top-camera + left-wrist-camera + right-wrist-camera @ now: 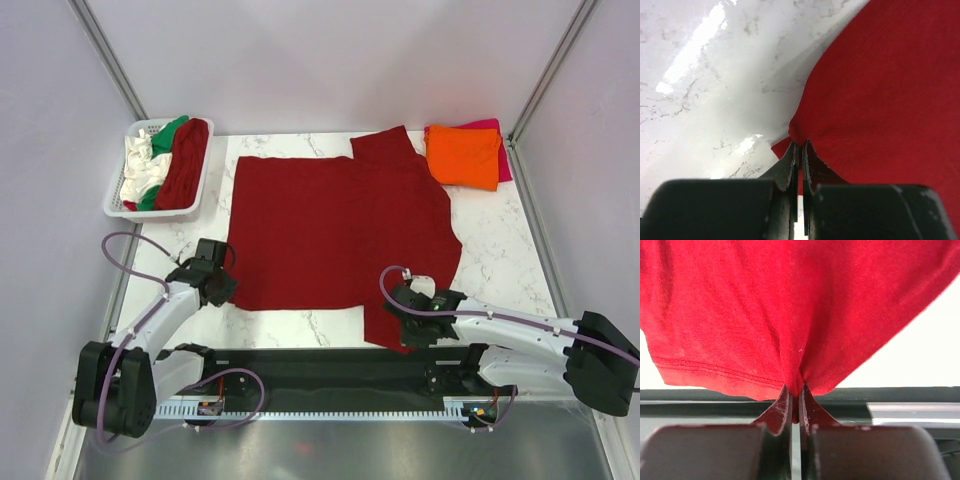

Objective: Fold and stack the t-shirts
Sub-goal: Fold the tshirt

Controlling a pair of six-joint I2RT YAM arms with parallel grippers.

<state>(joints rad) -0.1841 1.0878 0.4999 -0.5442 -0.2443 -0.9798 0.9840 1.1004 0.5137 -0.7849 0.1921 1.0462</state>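
The near sleeve is in the robot's right gripper, which will next lift it outward over the t-shirt's body and let go of it there, since the far shoulder of the spread dark red t-shirt lies outward.
A dark red t-shirt lies spread flat on the marble table. My left gripper is shut on its near left hem corner; the pinched cloth shows between the fingers in the left wrist view. My right gripper is shut on the near right sleeve, whose red cloth bunches into the jaws and hangs over the table's front edge. A folded orange t-shirt lies on a magenta-pink one at the far right. A second dark red t-shirt, a white one and a green one sit crumpled in the basket.
The white lattice basket stands at the far left corner. A black rail runs along the table's near edge between the arm bases. Metal frame posts rise at the back corners.
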